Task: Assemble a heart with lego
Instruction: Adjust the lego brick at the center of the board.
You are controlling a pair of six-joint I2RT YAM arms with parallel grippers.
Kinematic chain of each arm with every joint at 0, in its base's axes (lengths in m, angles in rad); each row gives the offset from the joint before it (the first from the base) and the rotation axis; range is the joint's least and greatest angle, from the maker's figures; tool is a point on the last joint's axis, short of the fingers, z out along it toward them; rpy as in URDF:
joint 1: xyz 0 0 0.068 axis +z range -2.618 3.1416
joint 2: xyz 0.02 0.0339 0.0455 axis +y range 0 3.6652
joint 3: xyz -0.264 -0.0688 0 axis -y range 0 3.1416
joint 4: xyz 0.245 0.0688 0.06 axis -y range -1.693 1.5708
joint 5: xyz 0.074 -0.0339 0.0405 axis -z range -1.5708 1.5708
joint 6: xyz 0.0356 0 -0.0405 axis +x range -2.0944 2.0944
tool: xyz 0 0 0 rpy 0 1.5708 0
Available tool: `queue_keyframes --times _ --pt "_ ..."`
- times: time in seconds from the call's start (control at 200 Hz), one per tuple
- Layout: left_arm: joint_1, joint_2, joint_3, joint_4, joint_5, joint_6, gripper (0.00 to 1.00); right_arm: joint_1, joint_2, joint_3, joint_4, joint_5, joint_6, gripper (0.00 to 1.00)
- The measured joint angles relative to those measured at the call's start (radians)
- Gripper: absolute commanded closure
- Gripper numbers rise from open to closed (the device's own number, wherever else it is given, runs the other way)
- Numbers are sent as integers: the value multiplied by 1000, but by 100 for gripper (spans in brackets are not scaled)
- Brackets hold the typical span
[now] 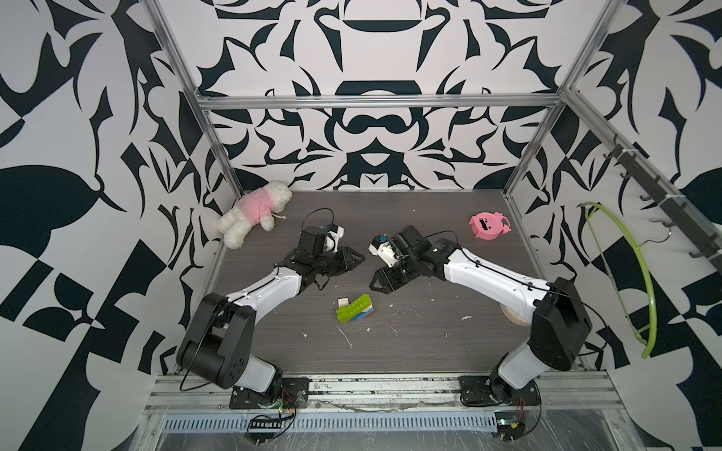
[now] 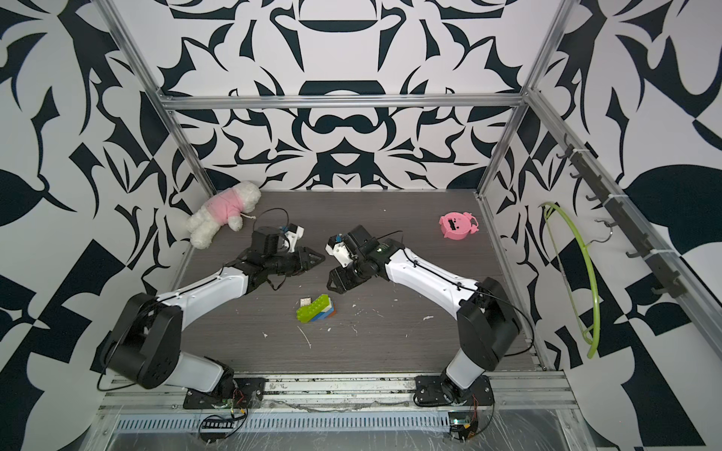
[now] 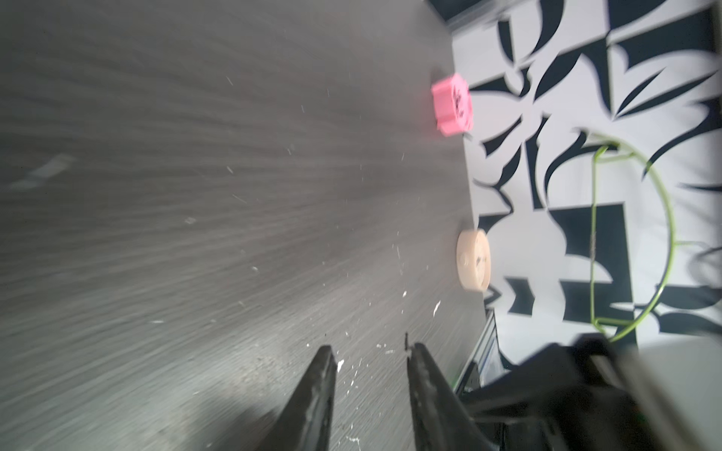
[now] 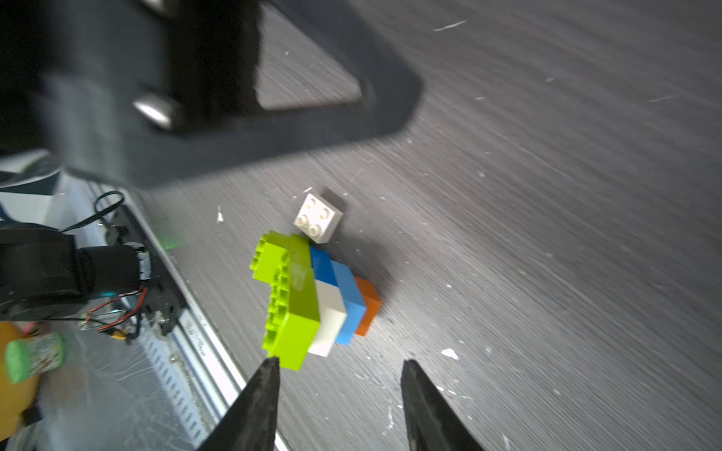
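My right gripper should go down toward the heart and bring its open fingers around the lime-green layer's nearest end (image 1: 367, 299) (image 4: 295, 347), since that end is clear of the loose white brick.
The heart (image 1: 354, 309) (image 2: 315, 309) lies on its side on the dark table, near the middle front. It is a stepped cluster of lime-green, white, blue and orange lego layers (image 4: 312, 296). One loose white square brick (image 1: 343, 302) (image 4: 318, 216) rests against its left end. My left gripper (image 1: 360, 257) (image 3: 371, 351) hovers behind the heart, jaws a little apart with only table between them. My right gripper (image 1: 373, 286) (image 4: 340, 363) hangs just behind and to the right of the heart, open and holding nothing.
A pink pig-faced toy (image 1: 488, 229) (image 3: 451, 105) sits at the back right. A pink-and-white plush (image 1: 254, 213) lies in the back left corner. A tape roll (image 3: 472, 259) stands by the right wall, where a green hanger (image 1: 625, 273) hangs. Metal rails edge the table front.
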Motion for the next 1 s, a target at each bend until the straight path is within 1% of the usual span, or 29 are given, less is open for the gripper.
queue_keyframes --times 0.165,0.365,0.615,0.675,0.78,1.0 --pt "62 -103 -80 -22 -19 1 64 4 41 3 -16 -77 46 48" --pt "91 -122 -137 -47 -31 2 64 27 61 4 -15 -119 94 49" --pt "91 -127 -158 -51 -32 3 64 68 114 46 -29 -121 116 54" --pt "91 -140 -162 -51 -34 3 64 71 122 50 -33 -119 119 56" --pt "92 -159 -163 -50 -35 6 64 72 135 57 -47 -113 125 57" --pt "96 -161 -163 -51 -35 15 64 76 152 72 -60 -91 136 62"
